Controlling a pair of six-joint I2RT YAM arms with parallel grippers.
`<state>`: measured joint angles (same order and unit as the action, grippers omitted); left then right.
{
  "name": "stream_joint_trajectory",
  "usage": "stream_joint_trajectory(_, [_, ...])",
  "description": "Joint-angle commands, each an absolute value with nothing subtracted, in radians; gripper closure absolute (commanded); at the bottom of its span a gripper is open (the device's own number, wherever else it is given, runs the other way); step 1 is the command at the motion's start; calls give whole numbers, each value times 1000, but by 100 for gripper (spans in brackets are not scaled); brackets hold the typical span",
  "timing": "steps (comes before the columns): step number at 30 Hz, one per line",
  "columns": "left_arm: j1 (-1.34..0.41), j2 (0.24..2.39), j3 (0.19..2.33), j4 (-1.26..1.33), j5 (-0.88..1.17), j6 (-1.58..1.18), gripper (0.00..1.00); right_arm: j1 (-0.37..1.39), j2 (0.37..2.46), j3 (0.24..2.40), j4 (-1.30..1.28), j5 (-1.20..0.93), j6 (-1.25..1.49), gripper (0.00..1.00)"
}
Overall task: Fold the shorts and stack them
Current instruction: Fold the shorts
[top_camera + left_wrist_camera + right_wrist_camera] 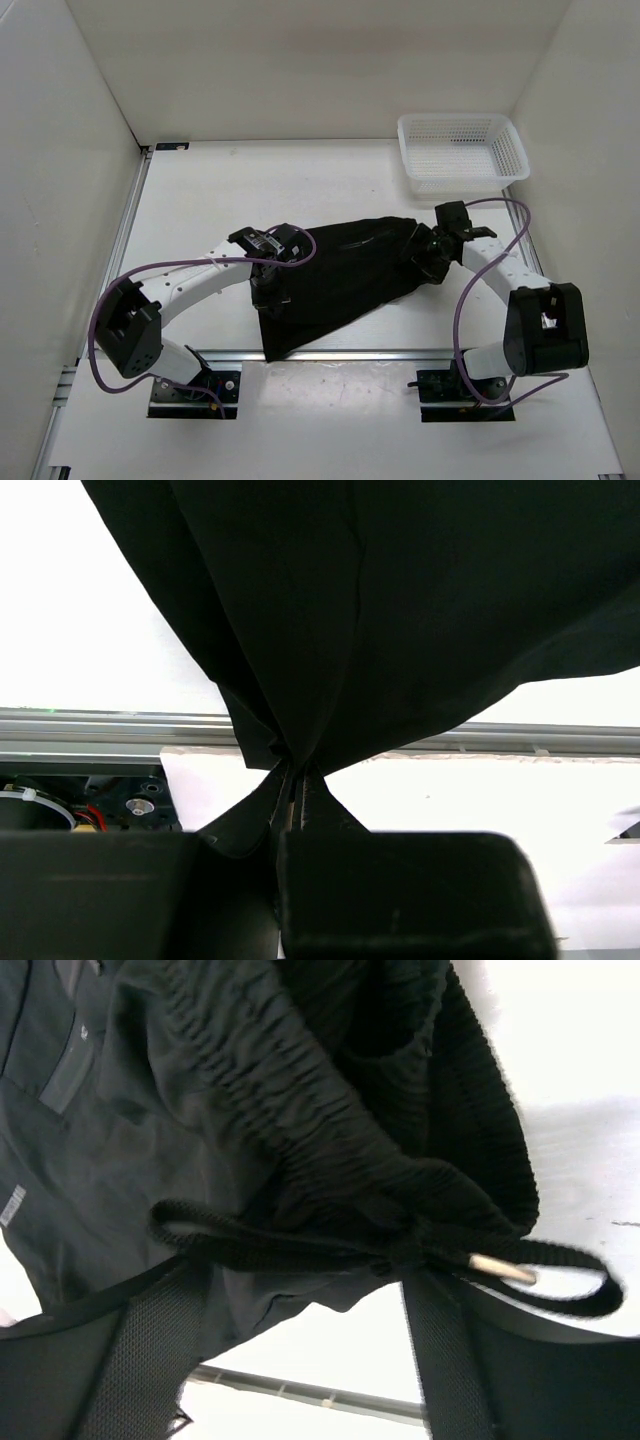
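My left gripper needs to pull the bunched fold of the shorts back toward the aluminium bar (310,355) (500,738) next and let go of it, because the shorts' corner already reaches there.
The black shorts (340,275) hang spread between my two grippers near the table's front edge. My left gripper (268,290) is shut on a bunched fold at the left side. In the left wrist view the fingers (293,780) pinch the cloth (400,610), which fans out above them. My right gripper (425,262) is at the right end, by the elastic waistband. In the right wrist view its fingers (305,1280) stand wide apart with the gathered waistband (300,1090) just beyond the tips. The drawstring (300,1245) lies across both fingers.
A white mesh basket (455,118) stands at the back right corner. An aluminium rail (350,353) runs along the table's front edge, below the hanging cloth. White walls close in the left, back and right sides.
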<state>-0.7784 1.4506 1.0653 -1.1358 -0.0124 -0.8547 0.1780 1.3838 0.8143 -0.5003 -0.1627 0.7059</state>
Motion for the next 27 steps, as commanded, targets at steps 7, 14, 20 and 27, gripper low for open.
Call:
stream_joint_trajectory(7, [-784, 1442, 1086, -1127, -49, -861, 89, 206, 1473, 913, -512, -86, 707, 85])
stream_joint_trajectory(14, [-773, 1476, 1224, -1184, -80, -838, 89, 206, 1428, 997, -552, -67, 698, 100])
stream_joint_trajectory(20, [-819, 1367, 1212, -1221, 92, -785, 89, 206, 1344, 1058, -624, -31, 670, 100])
stream_joint_trajectory(27, [-1020, 1422, 1069, -1105, 218, -853, 89, 184, 1299, 878, -609, 55, 681, 100])
